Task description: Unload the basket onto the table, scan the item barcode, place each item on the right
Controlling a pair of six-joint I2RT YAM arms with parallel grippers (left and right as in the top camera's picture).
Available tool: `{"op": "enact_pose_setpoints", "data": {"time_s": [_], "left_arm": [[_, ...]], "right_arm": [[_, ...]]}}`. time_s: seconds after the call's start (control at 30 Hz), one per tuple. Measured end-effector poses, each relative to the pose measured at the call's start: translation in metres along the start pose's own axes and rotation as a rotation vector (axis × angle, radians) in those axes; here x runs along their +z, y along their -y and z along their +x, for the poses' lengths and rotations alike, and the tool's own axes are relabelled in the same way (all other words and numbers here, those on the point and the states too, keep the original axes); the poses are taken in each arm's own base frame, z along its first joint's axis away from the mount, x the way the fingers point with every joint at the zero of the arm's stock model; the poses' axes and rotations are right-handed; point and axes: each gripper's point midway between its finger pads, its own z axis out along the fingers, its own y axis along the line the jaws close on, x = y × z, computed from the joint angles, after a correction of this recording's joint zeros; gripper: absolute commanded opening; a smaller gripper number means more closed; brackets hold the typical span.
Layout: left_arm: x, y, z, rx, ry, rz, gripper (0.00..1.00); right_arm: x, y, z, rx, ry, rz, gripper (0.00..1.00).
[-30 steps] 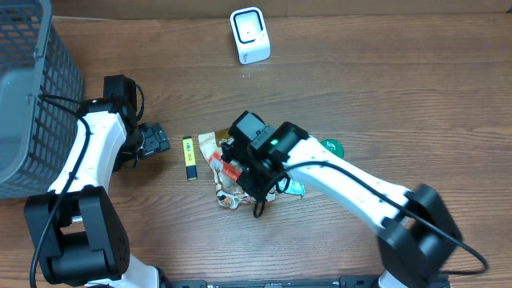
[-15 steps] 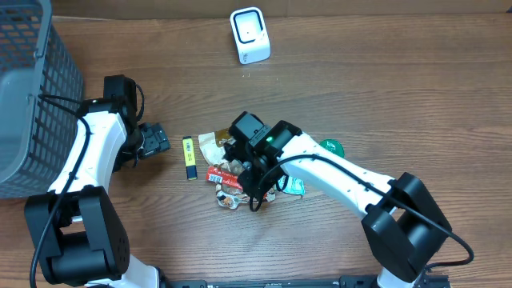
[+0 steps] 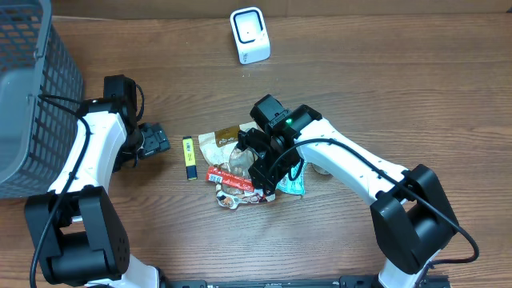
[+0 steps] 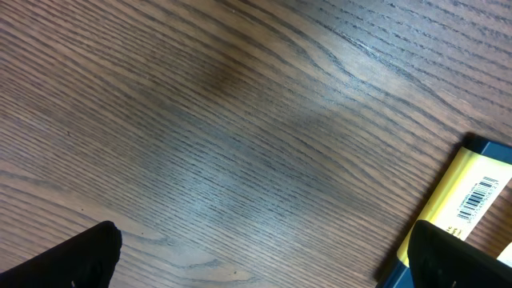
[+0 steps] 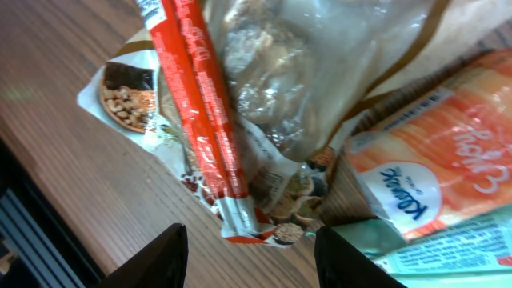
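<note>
My right gripper comes down with open fingers next onto the near end of the thin red packet (image 3: 250,187) (image 5: 235,206), which lies uncovered on top of the heap before the gripper's gap.
A white barcode scanner (image 3: 250,34) stands at the table's back edge. A heap of mixed packs lies mid-table: a red stick pack (image 3: 231,178) (image 5: 198,104), a clear bag of snacks (image 5: 320,72), an orange pack (image 5: 432,172) of Kleenex tissues and a teal pack (image 5: 452,256). My right gripper (image 3: 266,178) (image 5: 252,258) hovers open over the heap. The red pack's end lies just ahead of its gap, and nothing is between the fingers. My left gripper (image 3: 154,140) (image 4: 264,258) stands wide open over bare wood, its right finger beside a yellow item (image 3: 189,157) (image 4: 472,196) whose barcode faces up.
A grey mesh basket (image 3: 32,88) fills the far left. A pale round thing (image 3: 334,147) peeks out behind the right arm. Bare wood lies between the scanner and the heap, and to the right.
My right gripper has opened and let go of the red stick pack, which now lies on the heap; the gripper has shifted a little to the right. The left arm has not moved.
</note>
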Motion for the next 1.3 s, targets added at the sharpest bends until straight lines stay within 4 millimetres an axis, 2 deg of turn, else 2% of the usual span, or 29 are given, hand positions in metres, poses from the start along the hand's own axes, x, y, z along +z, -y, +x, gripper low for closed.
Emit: {"op": "enact_pose_setpoints", "data": {"time_s": [0.33,0.43,0.57,0.67,0.8,1.0,1.07,1.3], "left_arm": [[0.0,0.0,0.0,0.0,0.0,0.0,1.0],[0.0,0.0,0.0,0.0,0.0,0.0,1.0],[0.0,0.0,0.0,0.0,0.0,0.0,1.0],[0.0,0.0,0.0,0.0,0.0,0.0,1.0],[0.0,0.0,0.0,0.0,0.0,0.0,1.0],[0.0,0.0,0.0,0.0,0.0,0.0,1.0],[0.0,0.0,0.0,0.0,0.0,0.0,1.0],[0.0,0.0,0.0,0.0,0.0,0.0,1.0]], "right_arm": [[0.006,-0.001,-0.009,-0.042,0.048,-0.021,0.48],[0.016,0.0,0.0,-0.038,0.034,-0.026,0.43],[0.026,0.001,0.01,-0.032,0.018,-0.036,0.43],[0.03,-0.001,0.011,-0.033,0.021,-0.055,0.42],[0.031,-0.003,0.011,-0.034,0.029,-0.067,0.34],[0.031,-0.003,0.008,-0.04,0.039,-0.071,0.35],[0.031,-0.003,0.008,-0.041,0.042,-0.071,0.39],[0.031,-0.003,0.008,-0.041,0.042,-0.071,0.39]]}}
